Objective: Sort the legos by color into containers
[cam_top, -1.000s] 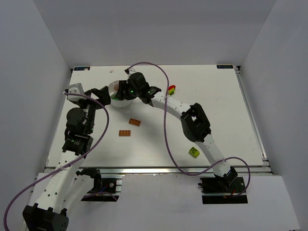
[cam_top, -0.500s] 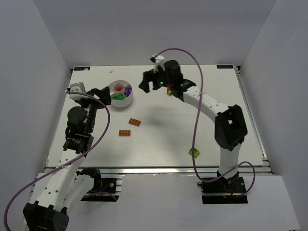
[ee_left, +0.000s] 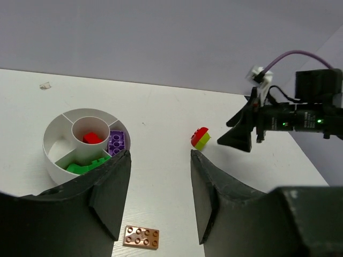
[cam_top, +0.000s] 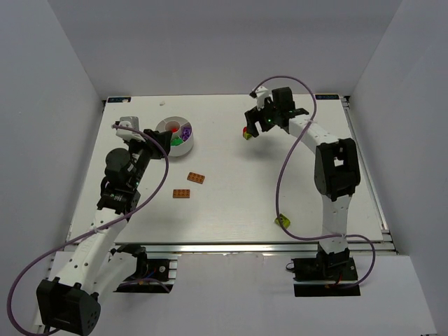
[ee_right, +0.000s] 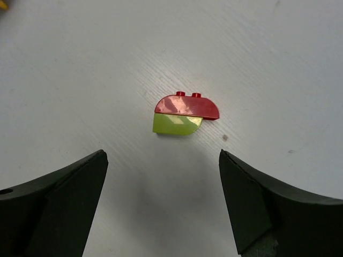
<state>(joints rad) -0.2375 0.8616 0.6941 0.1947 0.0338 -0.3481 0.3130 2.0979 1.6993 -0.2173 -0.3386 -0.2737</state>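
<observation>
The red-and-lime piece (cam_top: 246, 133) (ee_right: 183, 114) is below my right gripper and to its left in the top view, so my right gripper will move there next, turning and lowering its fingers around the piece.
The round white divided dish (cam_top: 180, 149) stands at the back left; it holds a red piece (ee_left: 92, 138) in its centre cup, a purple brick (ee_left: 118, 142) and a green brick (ee_left: 84, 167). The red-and-lime piece (cam_top: 246, 133) lies on the table. My right gripper (cam_top: 252, 124) hovers open just above it, and the piece (ee_right: 185, 113) sits ahead of the open right gripper (ee_right: 162, 160). My left gripper (cam_top: 159, 142) is open and empty beside the dish (ee_left: 51, 134). Two orange plates (cam_top: 196, 178) (cam_top: 182, 194) lie mid-table. A lime-green block (cam_top: 283, 222) lies near the front right.
One orange plate (ee_left: 141, 237) shows low between the left gripper's fingers (ee_left: 115, 193). The right arm's purple cable (cam_top: 283, 175) loops over the right part of the table. White walls close in the table on three sides.
My right gripper left the dish and swung right to above the red-and-lime piece. A purple brick now shows in the dish. My left arm shifted slightly right.
</observation>
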